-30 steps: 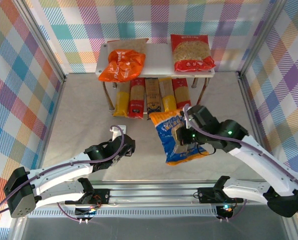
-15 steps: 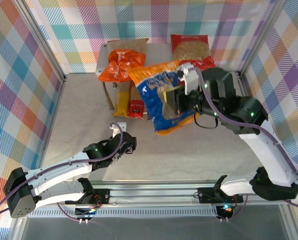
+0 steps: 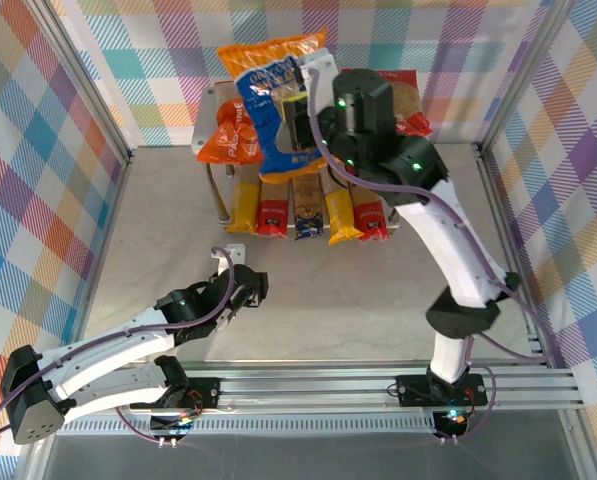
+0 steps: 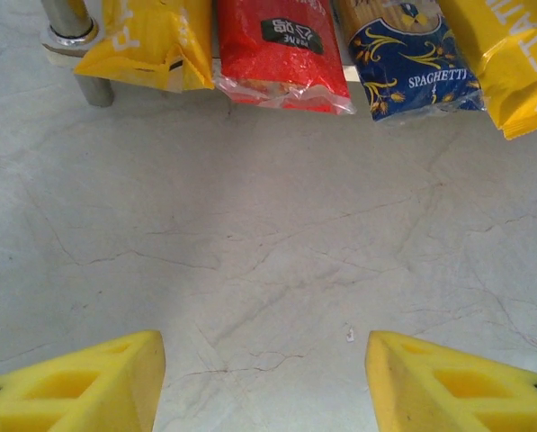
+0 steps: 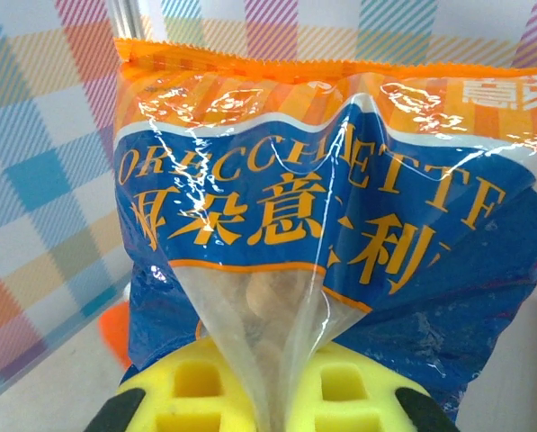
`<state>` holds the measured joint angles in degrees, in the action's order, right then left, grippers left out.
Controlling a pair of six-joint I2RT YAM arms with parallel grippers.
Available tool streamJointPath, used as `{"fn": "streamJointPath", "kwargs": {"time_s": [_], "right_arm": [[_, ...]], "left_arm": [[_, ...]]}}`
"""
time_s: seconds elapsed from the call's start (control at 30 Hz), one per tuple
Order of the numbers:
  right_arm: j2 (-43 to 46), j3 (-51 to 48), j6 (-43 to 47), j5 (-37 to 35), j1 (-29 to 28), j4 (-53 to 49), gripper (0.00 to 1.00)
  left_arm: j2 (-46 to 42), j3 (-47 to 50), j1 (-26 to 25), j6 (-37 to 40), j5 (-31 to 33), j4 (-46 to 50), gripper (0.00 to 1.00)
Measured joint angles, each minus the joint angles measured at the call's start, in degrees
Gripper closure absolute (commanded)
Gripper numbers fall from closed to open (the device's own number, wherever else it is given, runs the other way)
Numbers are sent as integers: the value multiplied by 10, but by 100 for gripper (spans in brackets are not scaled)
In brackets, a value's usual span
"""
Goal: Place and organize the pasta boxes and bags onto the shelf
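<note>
Orange and red bags are at the top level's ends. Next, my right gripper turns outward and lowers to the top level's middle to release the blue bag's fold.
My right gripper [image 3: 296,118] [image 5: 268,396] is shut on the clear window of the blue bag [image 3: 270,90] [image 5: 340,225], which hangs high over the middle of the shelf [image 3: 205,118]. On the top tier the orange bag [image 3: 228,142] lies at the left and the red bag [image 3: 413,112] at the right. Five spaghetti packs lie side by side on the lower tier: yellow [image 3: 244,205], red [image 3: 274,207], tan with a dark blue end [image 3: 306,212], yellow [image 3: 339,208], red [image 3: 369,210]. My left gripper [image 3: 250,285] [image 4: 266,378] stands open over the bare table, a little in front of the packs' ends [image 4: 281,49].
A steel shelf leg [image 4: 70,36] stands at the front left beside the yellow pack [image 4: 147,40]. Checked walls close in on the left, right and back. The grey tabletop [image 3: 308,300] lies open in front of the shelf.
My right arm has raised the blue bag from above the table in front of the shelf, up and back over the top tier. The left arm has hardly moved.
</note>
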<state>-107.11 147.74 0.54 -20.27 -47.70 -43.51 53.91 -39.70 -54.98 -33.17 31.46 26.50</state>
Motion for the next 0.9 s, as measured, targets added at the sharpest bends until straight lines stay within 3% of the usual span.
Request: {"fn": "streamJointPath", "kwargs": {"time_s": [0.13, 0.4, 0.9], "right_arm": [[-58, 46, 35, -37, 9, 47, 100], [-83, 46, 60, -91, 54, 95, 100], [-109, 55, 24, -105, 107, 110, 100]], "left_arm": [[-16, 0, 1, 0, 8, 11, 39], [-44, 0, 7, 2, 20, 40, 38], [-64, 0, 19, 7, 27, 65, 37]]}}
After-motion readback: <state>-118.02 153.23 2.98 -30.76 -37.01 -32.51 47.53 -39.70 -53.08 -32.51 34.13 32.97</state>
